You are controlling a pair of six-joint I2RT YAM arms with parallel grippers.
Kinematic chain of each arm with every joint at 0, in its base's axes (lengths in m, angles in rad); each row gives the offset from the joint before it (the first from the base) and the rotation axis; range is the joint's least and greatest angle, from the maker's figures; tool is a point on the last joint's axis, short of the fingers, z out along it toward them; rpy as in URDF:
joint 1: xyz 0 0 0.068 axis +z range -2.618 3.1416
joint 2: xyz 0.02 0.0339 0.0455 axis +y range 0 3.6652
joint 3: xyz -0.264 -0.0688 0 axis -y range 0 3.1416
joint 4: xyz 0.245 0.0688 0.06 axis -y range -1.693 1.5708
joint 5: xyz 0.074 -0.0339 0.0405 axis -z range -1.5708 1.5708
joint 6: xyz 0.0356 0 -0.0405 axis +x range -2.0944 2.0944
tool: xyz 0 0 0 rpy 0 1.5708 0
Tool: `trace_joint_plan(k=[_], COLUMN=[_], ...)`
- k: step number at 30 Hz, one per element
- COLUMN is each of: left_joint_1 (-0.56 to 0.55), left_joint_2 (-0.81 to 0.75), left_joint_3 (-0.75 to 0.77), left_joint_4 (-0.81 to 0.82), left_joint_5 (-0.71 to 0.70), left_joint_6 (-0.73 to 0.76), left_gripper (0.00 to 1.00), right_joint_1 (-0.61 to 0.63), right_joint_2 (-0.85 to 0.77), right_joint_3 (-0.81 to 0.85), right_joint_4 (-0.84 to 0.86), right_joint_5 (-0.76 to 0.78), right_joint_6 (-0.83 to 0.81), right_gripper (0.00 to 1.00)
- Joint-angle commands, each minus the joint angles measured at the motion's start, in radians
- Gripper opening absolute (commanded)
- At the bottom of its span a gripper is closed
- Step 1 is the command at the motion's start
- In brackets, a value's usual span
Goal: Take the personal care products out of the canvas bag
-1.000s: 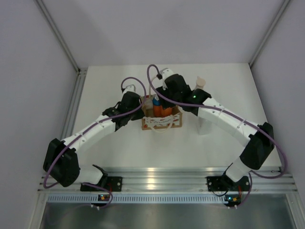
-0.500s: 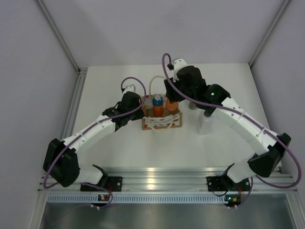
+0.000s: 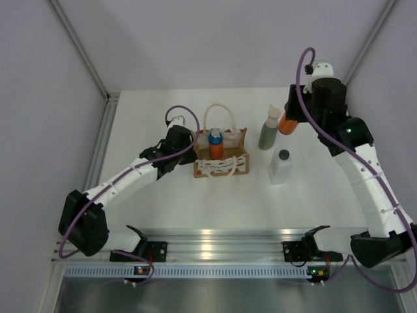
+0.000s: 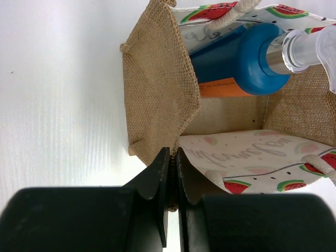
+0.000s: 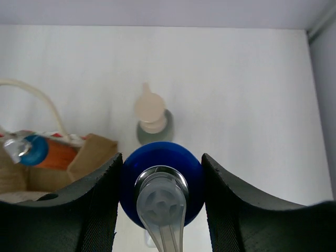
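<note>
The pump bottle stands below. So next I will move my right gripper away from the canvas bag (image 3: 222, 160) and lower the orange bottle (image 3: 288, 125) next to the white bottle.
The canvas bag (image 3: 222, 160) stands mid-table, a brown burlap tote with cream rope handles. My left gripper (image 3: 190, 141) is shut on its left rim, with the burlap edge pinched between the fingers (image 4: 164, 173). One blue-capped bottle with an orange label (image 3: 215, 143) stands inside the canvas bag (image 4: 157, 100). My right gripper (image 3: 293, 117) is high at the back right, shut on the blue cap of an orange bottle (image 3: 288, 125). That cap (image 5: 161, 184) fills the jaws. To its left stands the grey-green pump bottle (image 5: 151, 113).
The grey-green pump bottle (image 3: 269, 132) stands right of the bag. A white squarish bottle with a dark cap (image 3: 281, 167) stands just in front of it. Side walls close in the table on the left and right, and a metal rail (image 3: 215, 244) runs along the near edge.
My right arm has lifted the orange bottle out of the bag and swung it right, past the pump bottle. The left gripper has kept its hold on the bag rim.
</note>
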Motion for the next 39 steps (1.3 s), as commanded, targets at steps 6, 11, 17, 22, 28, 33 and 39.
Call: trace_joint_plan(k=[6,11,17,22,28,33,39], left_joint_1=[-0.001,-0.001,-0.003,-0.001,-0.001,-0.001,-0.001], left_joint_2=[-0.024,-0.029,-0.029,-0.032,-0.033,-0.036,-0.041], left_joint_3=[-0.006,-0.008,-0.014,-0.013,-0.014,-0.014,-0.014], left_joint_4=[0.009,0.009,0.008,0.009,0.008,0.009,0.006], left_joint_5=[-0.014,-0.014,-0.01,-0.003,0.003,0.011,0.016], left_joint_6=[0.01,0.017,0.02,0.026,0.029,0.027,0.032], left_gripper=[0.0,0.0,0.0,0.0,0.0,0.0,0.0], right_joint_1=[-0.278,-0.361,-0.384,-0.375,-0.374,-0.374,-0.374], right_joint_2=[-0.068,-0.058,-0.061,-0.071,-0.03,0.028,0.062], right_joint_3=[-0.21,-0.393,-0.577,-0.685,-0.722,-0.711,-0.682], right_joint_4=[0.173,0.324,0.511,0.649,0.715,0.703,0.635], right_joint_5=[0.023,-0.028,-0.052,-0.056,-0.042,-0.054,-0.065], right_joint_6=[0.053,0.078,0.088,0.064,0.052,0.055,0.067], right_gripper=[0.0,0.0,0.0,0.0,0.0,0.0,0.36])
